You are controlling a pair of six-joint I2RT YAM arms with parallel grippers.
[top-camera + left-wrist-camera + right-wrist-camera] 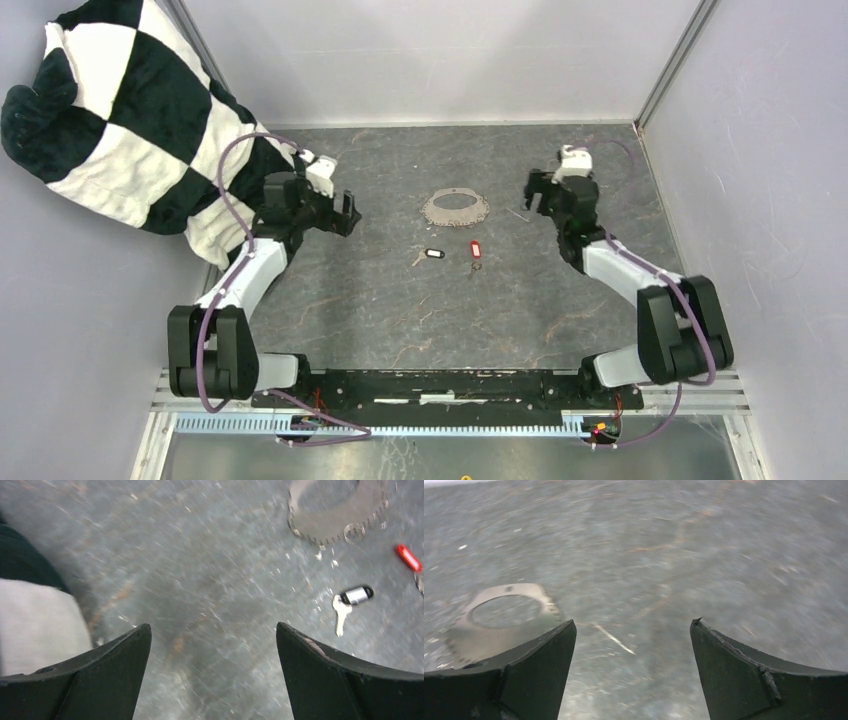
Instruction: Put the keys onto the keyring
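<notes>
The keyring's nearest end [484, 208] [550, 611] is below the right gripper and to its left in the top view, so the robot will next move that gripper across and down onto it.
The keyring [456, 207], a flat grey metal loop with a jagged edge, lies on the table at mid-back; it also shows as the keyring [336, 511] and keyring [499, 617] in the wrist views. In front of it lie two keys: one with a black tag [433, 254] [356, 594] and one with a red tag [475, 247] [408, 558]. My left gripper [345, 212] [214, 630] hovers open to the left of them, nothing between its fingers. My right gripper [538, 192] [633, 625] hovers open just right of the keyring, empty.
A black-and-white checked cloth [130, 110] is heaped at the back left, beside my left arm. A thin pale sliver [614, 639] lies on the dark marbled tabletop [420, 320] near my right gripper. Grey walls close in the table on three sides.
</notes>
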